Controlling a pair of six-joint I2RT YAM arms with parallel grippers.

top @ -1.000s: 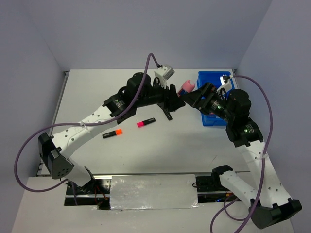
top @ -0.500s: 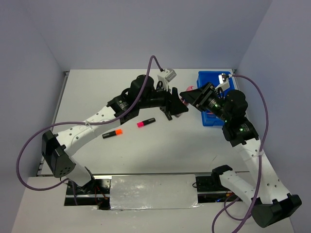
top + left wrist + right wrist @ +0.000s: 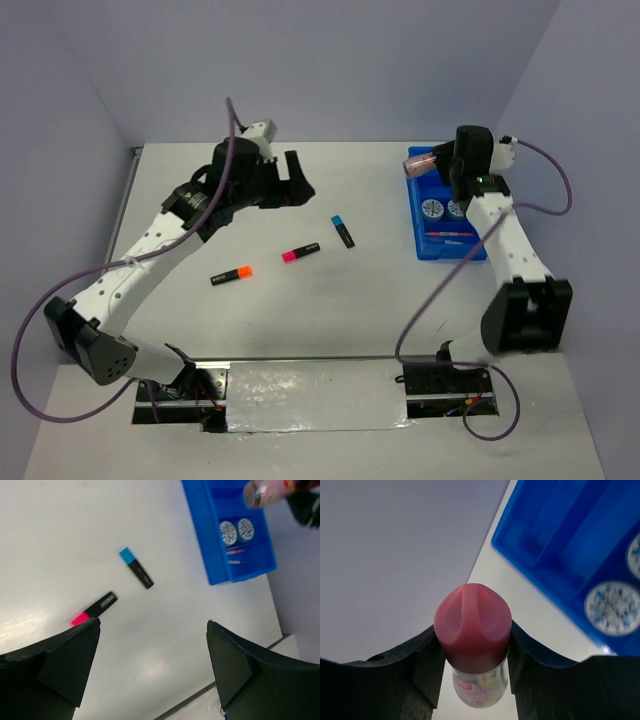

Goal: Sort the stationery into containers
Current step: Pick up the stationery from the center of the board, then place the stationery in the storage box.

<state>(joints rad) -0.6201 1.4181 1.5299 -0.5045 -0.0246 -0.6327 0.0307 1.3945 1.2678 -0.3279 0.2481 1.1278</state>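
My right gripper will next move outward, then down, and let go of the pink patterned tube, because the tray's empty far section point(image 3: 425, 151) point(image 3: 532, 522) is outward of and below the gripper.
My right gripper point(image 3: 437, 162) is shut on the pink patterned tube point(image 3: 420, 160) and holds it in the air over the far left corner of the blue tray point(image 3: 421, 246). In the right wrist view the tube point(image 3: 472, 630) sits between the fingers, cap toward the camera. Two patterned discs point(image 3: 433, 208) and thin pens point(image 3: 237, 555) lie in the tray. My left gripper point(image 3: 297, 180) is open and empty, above the table's far middle. The blue-capped point(image 3: 343, 231), pink-capped point(image 3: 300, 252) and orange-capped point(image 3: 231, 274) highlighters lie on the table.
The tray point(image 3: 200, 535) lies at the table's right side, near the right wall. In the right wrist view the tray's point(image 3: 560, 535) far compartments show nothing in them. The table's front edge runs just before the arm bases.
The two grippers met at the tube near the table's middle. Now my left arm has pulled back left, open, and my right arm has carried the tube to the tray. The blue-capped highlighter is uncovered.
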